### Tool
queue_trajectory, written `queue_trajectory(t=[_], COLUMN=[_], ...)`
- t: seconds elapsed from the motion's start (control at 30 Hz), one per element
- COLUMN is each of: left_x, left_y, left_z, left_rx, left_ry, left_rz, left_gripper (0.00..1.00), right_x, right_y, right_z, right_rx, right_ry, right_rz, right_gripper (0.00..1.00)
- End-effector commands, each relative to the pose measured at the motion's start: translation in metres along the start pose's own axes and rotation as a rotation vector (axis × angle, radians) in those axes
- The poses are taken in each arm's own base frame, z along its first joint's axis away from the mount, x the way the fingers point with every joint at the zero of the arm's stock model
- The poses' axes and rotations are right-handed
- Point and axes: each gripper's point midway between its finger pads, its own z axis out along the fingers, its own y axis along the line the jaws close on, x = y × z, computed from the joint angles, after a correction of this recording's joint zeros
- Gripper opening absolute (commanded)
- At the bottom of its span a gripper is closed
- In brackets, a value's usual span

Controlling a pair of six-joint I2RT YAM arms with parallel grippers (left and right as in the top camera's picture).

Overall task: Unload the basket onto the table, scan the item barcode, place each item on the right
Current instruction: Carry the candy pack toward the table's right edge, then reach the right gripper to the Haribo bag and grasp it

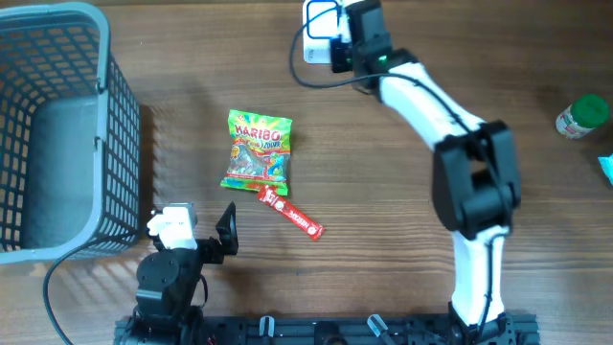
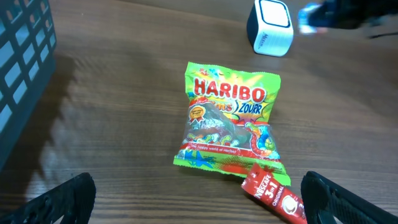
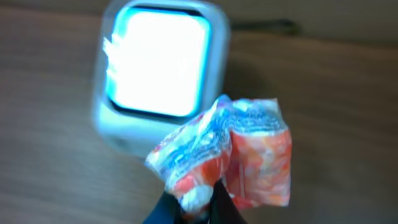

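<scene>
My right gripper swings back and to the right in the overhead view to the bare tabletop by the teal object (image 1: 575, 174) next and releases the packet.
A crumpled orange-and-white packet (image 3: 230, 149) hangs in my right gripper (image 3: 199, 202), which is shut on its lower edge. It hovers just in front of the white barcode scanner (image 3: 158, 62), whose window glows bright. From overhead, the right gripper (image 1: 347, 21) sits at the far edge beside the scanner (image 1: 319, 24), and the packet is hidden under the arm. My left gripper (image 2: 199, 205) stands open and raised over the table with nothing between its fingers. Just ahead of it lie a green Haribo bag (image 2: 230, 118) and a red Nescafe stick (image 2: 273, 196).
A grey plastic basket (image 1: 57, 125) stands at the left. The Haribo bag (image 1: 257, 151) and Nescafe stick (image 1: 290, 213) lie mid-table ahead of the left gripper (image 1: 201, 225). A green-capped bottle (image 1: 581, 115) and a teal object (image 1: 606, 168) sit at the right edge.
</scene>
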Motion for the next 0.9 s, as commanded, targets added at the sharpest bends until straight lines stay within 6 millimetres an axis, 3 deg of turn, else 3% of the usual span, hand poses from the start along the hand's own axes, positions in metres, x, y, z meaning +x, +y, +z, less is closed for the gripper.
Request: queue_trajectory(t=[0.0,0.07,0.1,0.23,0.37,0.47,0.5,0.53,0.57,0.6,0.67,0.77,0.8,0.87], left_x=[0.002,0.002,0.002,0.002,0.002,0.002,0.002,0.002,0.002,0.002,0.002,0.002,0.002,0.002], left_y=[0.001,0.001,0.001,0.001,0.001,0.001,0.001,0.001,0.001,0.001,0.001,0.001,0.001,0.001], left_z=[0.001,0.001,0.001,0.001,0.001,0.001,0.001,0.001,0.001,0.001,0.001,0.001,0.001,0.001], left_rx=[-0.005,-0.005,-0.005,-0.005,-0.005,-0.005,-0.005,-0.005,-0.005,-0.005,-0.005,-0.005,-0.005,-0.005], left_ry=[0.001,0.001,0.001,0.001,0.001,0.001,0.001,0.001,0.001,0.001,0.001,0.001,0.001,0.001], left_rz=[-0.006,-0.006,-0.006,-0.006,-0.006,-0.006,-0.006,-0.006,-0.006,-0.006,-0.006,-0.006,-0.006,-0.006], left_gripper=[1.0,1.0,1.0,1.0,1.0,1.0,1.0,1.0,1.0,1.0,1.0,1.0,1.0,1.0], right_x=[-0.024,0.011,0.031,0.113,0.187,0.239,0.25,0.255,0.255,0.253,0.24,0.206,0.188,0.15], right_y=[-0.118,-0.174,-0.192,-0.262,-0.326,-0.373,-0.378,-0.38,-0.381,-0.381,-0.375,-0.349,-0.334,-0.281], right_z=[-0.089,-0.13,-0.14,-0.18,-0.195,-0.186,-0.18,-0.175,-0.171,-0.167,-0.16,-0.155,-0.151,-0.145], right_rx=[0.465,0.668,0.708,0.871,0.93,0.929,0.872,0.816,0.775,0.735,0.645,0.516,0.454,0.244], right_ry=[-0.006,0.167,0.261,0.529,0.666,0.62,0.619,0.613,0.599,0.583,0.559,0.524,0.497,0.435], right_rz=[0.06,0.035,0.026,0.284,0.487,0.676,0.704,0.724,0.738,0.744,0.741,0.718,0.703,0.676], right_gripper=[0.04,0.04,0.04,0.04,0.04,0.04,0.05,0.22,0.66,1.0,1.0,1.0,1.0,1.0])
